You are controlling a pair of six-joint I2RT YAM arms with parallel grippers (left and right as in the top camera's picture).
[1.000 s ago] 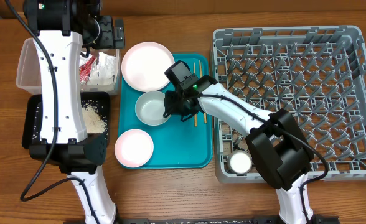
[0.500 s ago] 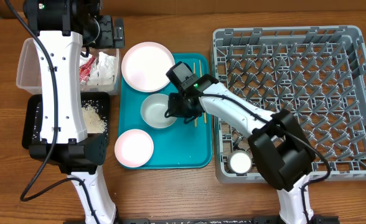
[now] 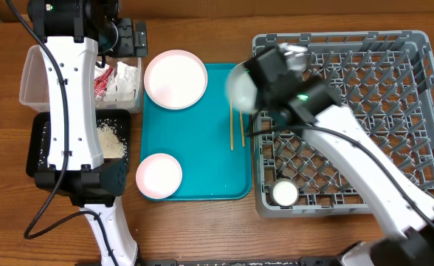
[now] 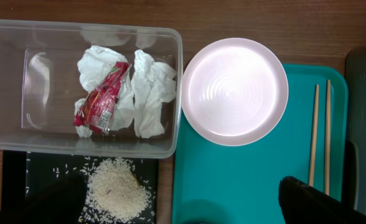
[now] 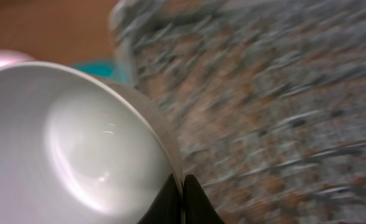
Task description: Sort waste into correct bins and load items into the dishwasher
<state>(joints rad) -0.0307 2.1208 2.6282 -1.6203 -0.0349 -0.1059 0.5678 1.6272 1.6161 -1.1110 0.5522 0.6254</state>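
The right gripper tilts, moves down and outward and releases the bowl (image 3: 239,87) at the rack's far corner by the tray (image 3: 269,47) next, since the rack's near corner holds the cup.
My right gripper (image 3: 252,90) is shut on the rim of a white bowl (image 3: 239,87) and holds it in the air over the left edge of the grey dish rack (image 3: 364,96). In the right wrist view its fingers (image 5: 183,190) pinch the bowl's rim (image 5: 77,149), and the rack (image 5: 282,93) is blurred behind. Two chopsticks (image 3: 232,131) lie on the teal tray (image 3: 202,140). A white plate (image 3: 176,78) and a pinkish plate (image 3: 159,175) sit at the tray's left. A small white cup (image 3: 284,193) stands in the rack. My left gripper (image 4: 183,211) is wide open and empty, high above the bins.
The clear tub (image 4: 9,81) holds the red-and-white wrapper (image 4: 102,99) and crumpled white paper (image 4: 149,93). The black tray (image 3: 40,144) below it holds a heap of rice (image 4: 117,190). My left arm (image 3: 73,103) covers much of both bins in the overhead view.
My right gripper has lifted the white bowl off the teal tray and carried it up and to the right, to the rack's left edge. The left arm has not moved.
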